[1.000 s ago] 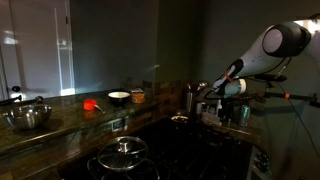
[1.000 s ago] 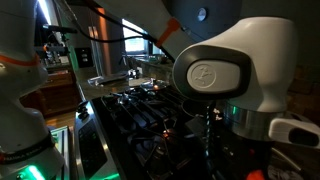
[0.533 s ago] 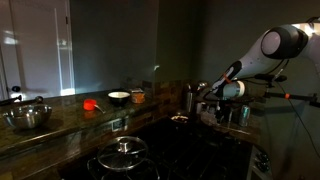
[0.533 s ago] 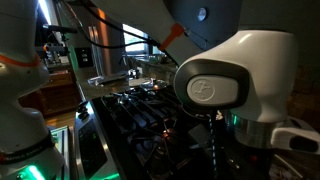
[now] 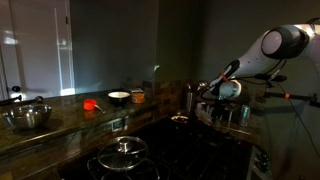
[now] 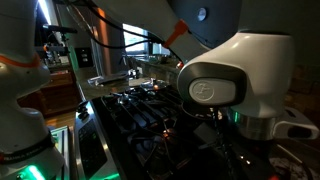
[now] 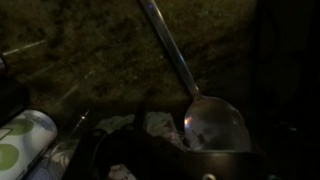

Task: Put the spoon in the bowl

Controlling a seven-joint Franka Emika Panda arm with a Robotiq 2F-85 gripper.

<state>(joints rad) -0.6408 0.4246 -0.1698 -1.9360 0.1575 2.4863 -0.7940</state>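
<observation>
My gripper needs to move down past the wide bowl of the spoon and onto the thin metal handle (image 7: 181, 66), and turn a little because the handle is slanted across the wrist view.
In the wrist view a large metal spoon (image 7: 212, 118) lies with its bowl close to my gripper (image 7: 190, 150) and its long handle running up and away over the dark speckled counter. The gripper's fingers are lost in the dark, so I cannot tell whether they hold the spoon. In an exterior view my gripper (image 5: 216, 118) hangs low over the counter at the right. A small white bowl (image 5: 118, 97) stands far to its left on the counter. A large metal bowl (image 5: 28, 117) sits at the far left.
A metal canister (image 5: 188, 99) stands just beside the gripper. A red object (image 5: 91, 103) and a small jar (image 5: 137, 96) flank the white bowl. A glass lid (image 5: 122, 152) sits on the stove in front. A white can with green spots (image 7: 20, 140) shows at the wrist view's lower left.
The arm has shifted slightly; the gripper sits a touch lower and further right than a second ago. Nothing else has moved.
</observation>
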